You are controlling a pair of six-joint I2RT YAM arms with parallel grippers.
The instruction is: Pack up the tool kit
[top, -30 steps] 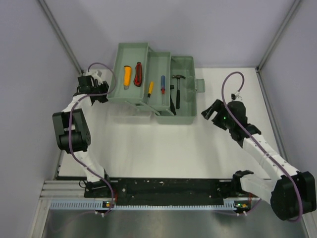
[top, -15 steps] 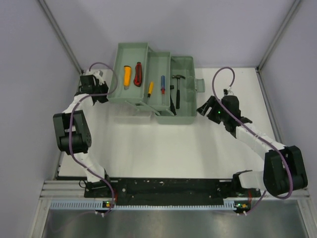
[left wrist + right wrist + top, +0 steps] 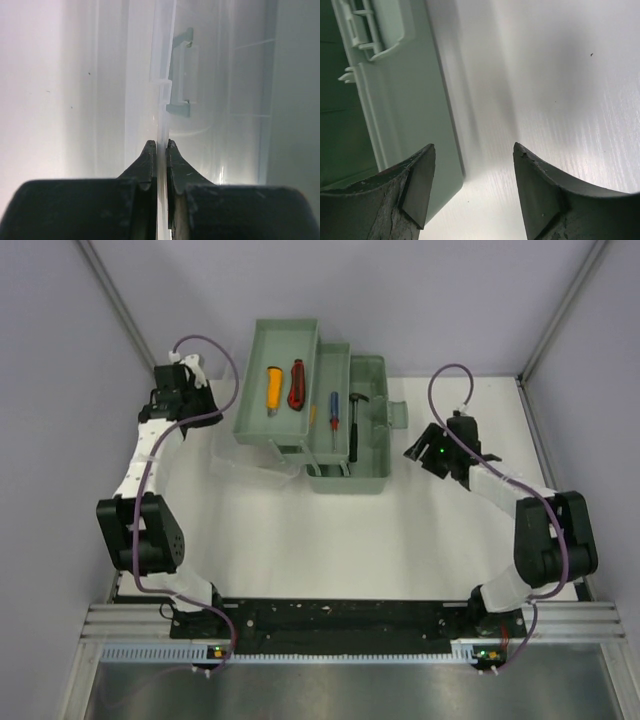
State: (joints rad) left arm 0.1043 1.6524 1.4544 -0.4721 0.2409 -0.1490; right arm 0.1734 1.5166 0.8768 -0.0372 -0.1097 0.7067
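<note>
The tools lie inside, so my left gripper should swing the toolbox's lid up over the upper tray, to the gripper's right in the top view, and let go.
The grey-green toolbox stands open at the back middle, its fold-out trays raised to the left. The upper tray holds a yellow cutter and a red cutter. The lower tray holds a blue screwdriver and a partly hidden yellow one. A hammer lies in the box. My left gripper is shut on the thin edge of the translucent lid, the fingertips pinching it. My right gripper is open and empty beside the box's right wall.
The front latch sticks out of the box's right side, just beyond my right gripper; it also shows in the right wrist view. A grey-green handle shows through the lid. White table lies in front; walls rise close at left, right and back.
My left gripper has moved back and up with the lid, and the trays have shifted right toward the box. My right gripper has swung in to the box's right side.
</note>
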